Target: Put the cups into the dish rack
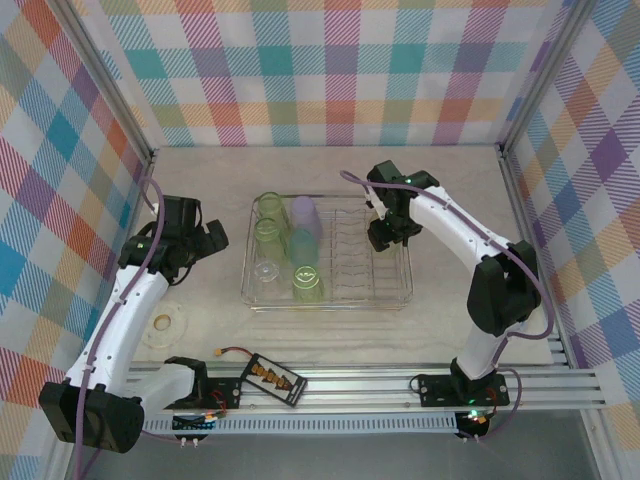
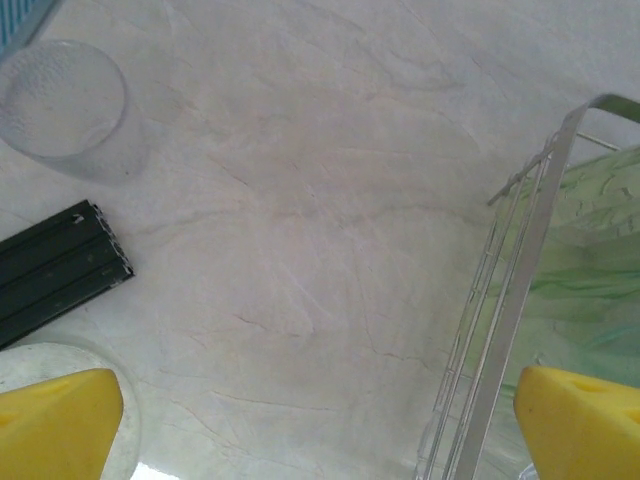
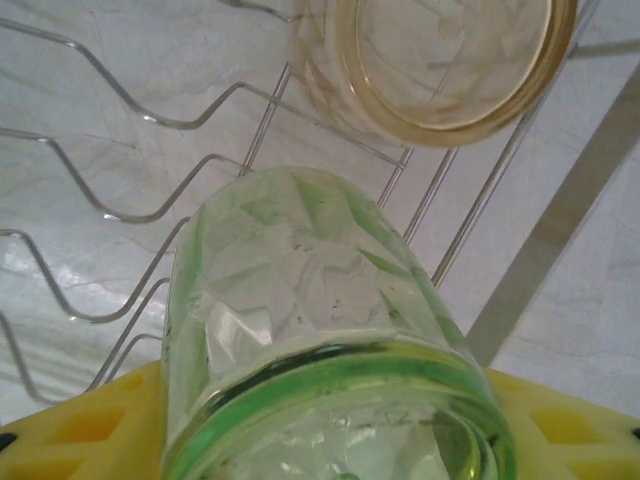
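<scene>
Next I need to bring the light green cup down in my right gripper onto the free wires [image 1: 384, 260] beside the yellowish cup and release it, since the wires lie below my gripper.
The dish rack [image 1: 395, 290] lies mid-table with several cups in its left half: light green [image 1: 270, 207], lilac [image 1: 305, 215], teal [image 1: 302, 246] and clear [image 1: 265, 272]. My right gripper [image 1: 385, 235] hangs over the rack's right side, shut on a light green cup [image 3: 300, 300] held between its yellow fingers [image 3: 80, 430] above the wire dividers [image 3: 120, 215]. Just beyond it a yellowish cup [image 3: 440, 60] lies in the rack. My left gripper [image 1: 215, 238] stands open and empty left of the rack's edge [image 2: 530, 290]. A clear cup [image 2: 65, 105] stands on the table.
A flat black box [image 1: 272, 378] with orange marks lies by the front rail. A clear round piece [image 1: 165, 325] sits on the table beside the left arm. A black rail [image 2: 50, 270] juts in from the left edge of the left wrist view. Plaid walls close in three sides.
</scene>
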Robot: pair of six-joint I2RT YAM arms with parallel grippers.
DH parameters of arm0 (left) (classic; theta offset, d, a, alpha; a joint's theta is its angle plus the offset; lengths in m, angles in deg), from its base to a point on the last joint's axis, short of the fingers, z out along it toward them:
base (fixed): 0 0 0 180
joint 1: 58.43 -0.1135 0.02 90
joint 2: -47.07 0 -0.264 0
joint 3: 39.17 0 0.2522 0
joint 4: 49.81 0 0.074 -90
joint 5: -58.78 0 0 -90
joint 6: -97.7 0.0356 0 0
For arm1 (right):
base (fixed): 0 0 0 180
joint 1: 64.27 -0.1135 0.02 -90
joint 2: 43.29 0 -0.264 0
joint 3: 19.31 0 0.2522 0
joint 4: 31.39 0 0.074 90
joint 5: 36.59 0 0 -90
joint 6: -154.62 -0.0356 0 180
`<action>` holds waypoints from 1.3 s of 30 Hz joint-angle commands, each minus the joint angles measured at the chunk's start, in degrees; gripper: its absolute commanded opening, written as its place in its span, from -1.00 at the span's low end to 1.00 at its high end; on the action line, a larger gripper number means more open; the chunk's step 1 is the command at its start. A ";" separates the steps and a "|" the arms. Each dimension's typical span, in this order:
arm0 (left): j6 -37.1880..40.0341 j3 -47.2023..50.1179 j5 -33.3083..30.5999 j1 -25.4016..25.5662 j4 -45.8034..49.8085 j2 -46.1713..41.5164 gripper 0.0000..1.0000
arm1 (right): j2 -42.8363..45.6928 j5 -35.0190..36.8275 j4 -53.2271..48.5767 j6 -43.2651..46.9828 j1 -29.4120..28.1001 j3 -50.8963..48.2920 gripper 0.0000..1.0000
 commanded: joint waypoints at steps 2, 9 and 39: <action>-0.48 0.83 2.40 -1.04 -1.33 0.75 1.00 | -2.93 1.52 1.62 2.64 -0.40 2.47 -0.08; 1.06 0.30 3.08 -1.36 -1.94 1.81 1.00 | -5.11 0.98 3.41 2.64 -0.56 2.09 0.07; 4.09 -5.64 -4.51 -4.36 5.01 7.25 0.98 | -3.73 0.46 -7.23 -2.54 -2.70 13.57 0.72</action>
